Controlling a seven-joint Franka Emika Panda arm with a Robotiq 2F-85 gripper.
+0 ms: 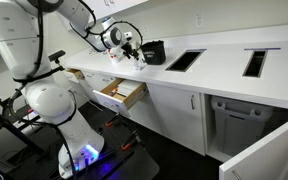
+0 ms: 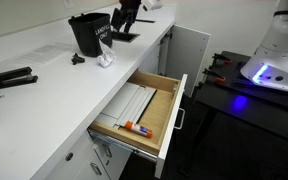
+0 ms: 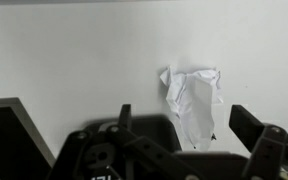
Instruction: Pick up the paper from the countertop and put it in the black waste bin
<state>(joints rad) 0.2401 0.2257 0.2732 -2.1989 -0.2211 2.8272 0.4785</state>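
Next, my open gripper goes down toward the countertop over the narrow end of the crumpled white paper, since the spread fingers still hover above it.
A crumpled white paper [image 3: 192, 100] lies on the white countertop [image 3: 74, 60]; it also shows in an exterior view [image 2: 106, 60], just in front of the black waste bin [image 2: 89, 32]. The bin also shows in an exterior view [image 1: 154, 52], and its corner is at the lower left of the wrist view [image 3: 9, 130]. My gripper [image 3: 182, 112] is open, its two fingers spread to either side of the paper. It hovers above the counter beside the bin in both exterior views [image 2: 124, 27] [image 1: 132, 47].
An open drawer [image 2: 134, 115] holding papers and a glue stick sticks out below the counter edge. Two rectangular openings [image 1: 184, 60] [image 1: 256, 62] are cut in the counter. A cabinet door [image 1: 259, 150] hangs open. A flat black object [image 2: 9, 78] lies on the counter.
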